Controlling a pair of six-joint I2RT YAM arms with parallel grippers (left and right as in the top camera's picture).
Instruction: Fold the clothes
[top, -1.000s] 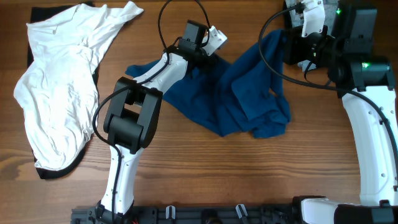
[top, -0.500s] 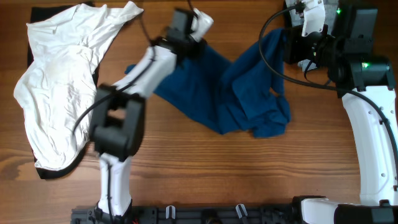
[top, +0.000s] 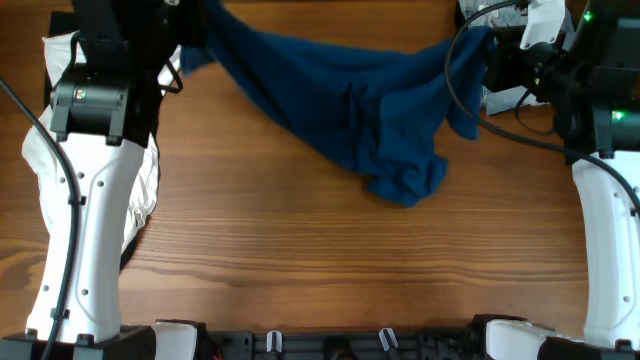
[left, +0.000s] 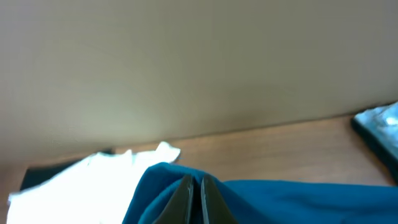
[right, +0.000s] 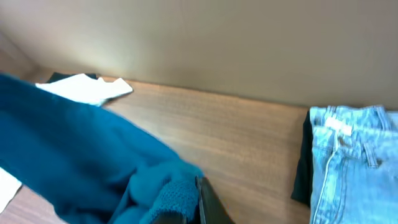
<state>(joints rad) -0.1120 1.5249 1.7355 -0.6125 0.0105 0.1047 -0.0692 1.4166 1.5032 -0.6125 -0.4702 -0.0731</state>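
Observation:
The left gripper will next move down and back to the bare tabletop (top: 207, 185) beside the white garment and let go of the blue garment's raised corner there.
A dark blue garment (top: 340, 100) hangs stretched between my two grippers above the wooden table (top: 300, 260), sagging to a bunched point near the middle. My left gripper (left: 195, 186) is shut on one corner of the blue garment (left: 280, 199) at the far left. My right gripper (right: 200, 193) is shut on the other end of the blue garment (right: 81, 155) at the far right. In the overhead view the left gripper (top: 192, 22) is partly cut off by the top edge and the right gripper (top: 482, 42) is in plain view.
A white garment (top: 45, 160) lies on a dark cloth at the left, partly under my left arm; it also shows in the left wrist view (left: 81, 174). Light blue jeans (right: 354, 155) lie on a dark cloth at the far right.
My left arm has swung from the middle to the far left, lifting the blue garment off the table and pulling it taut. The right gripper rose with its end.

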